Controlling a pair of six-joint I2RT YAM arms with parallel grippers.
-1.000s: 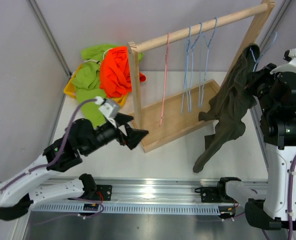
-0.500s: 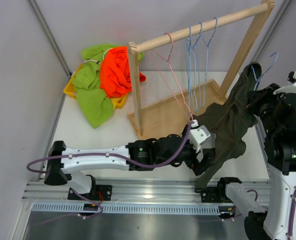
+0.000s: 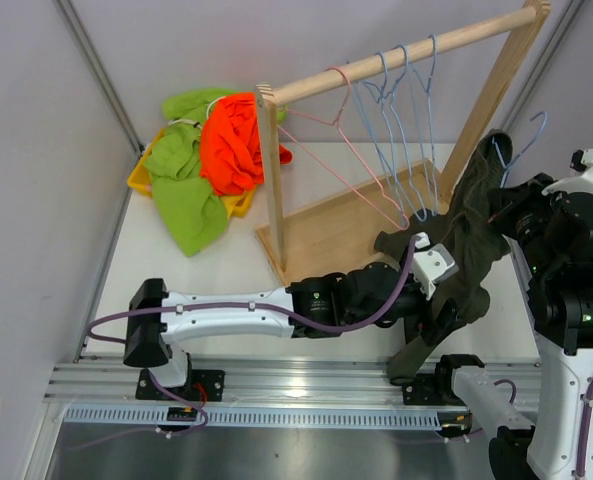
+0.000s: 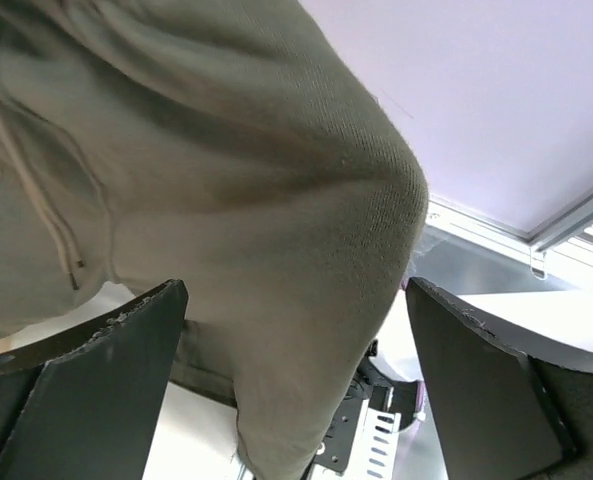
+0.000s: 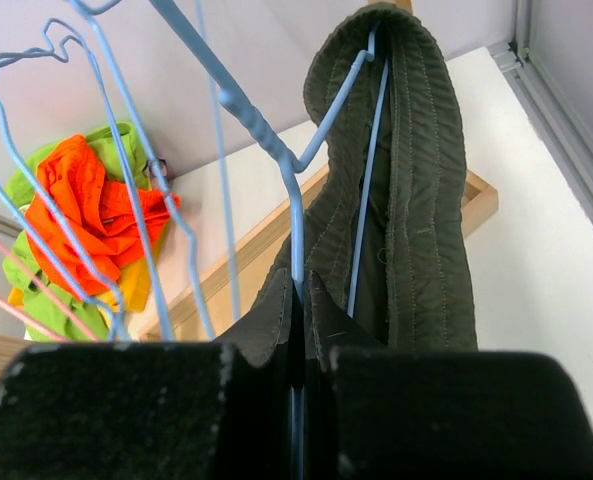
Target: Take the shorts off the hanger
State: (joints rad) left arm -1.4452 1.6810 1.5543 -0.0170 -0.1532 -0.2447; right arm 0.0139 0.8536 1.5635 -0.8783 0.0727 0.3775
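Note:
The shorts' lower fold (image 3: 460, 299) (image 4: 301, 268) comes next: my left gripper moves only slightly further onto it and closes, as the olive fabric already hangs between its fingers.
The dark olive-brown shorts hang from a blue wire hanger (image 3: 527, 134) at the right of the table. My right gripper (image 3: 511, 212) is shut on that hanger's wire; in the right wrist view its jaws (image 5: 298, 300) pinch the blue wire (image 5: 298, 215), with the shorts' waistband (image 5: 421, 190) draped over the hanger behind. My left gripper (image 3: 454, 305) reaches across to the lower part of the shorts. In the left wrist view it (image 4: 296, 395) is open, and the olive fabric (image 4: 276, 250) hangs between the two wide-apart fingers (image 4: 86, 385).
A wooden rack (image 3: 271, 180) with a top rail (image 3: 406, 50) and a base board (image 3: 341, 235) stands mid-table. A pink hanger (image 3: 341, 125) and empty blue hangers (image 3: 406, 110) hang on it. Orange (image 3: 234, 140) and lime green (image 3: 181, 185) clothes are piled in a yellow tray at the far left.
My left arm has swung from the table's left across to the olive shorts and put its open jaws around the fabric. The empty hangers have swung. The right gripper still holds the hanger.

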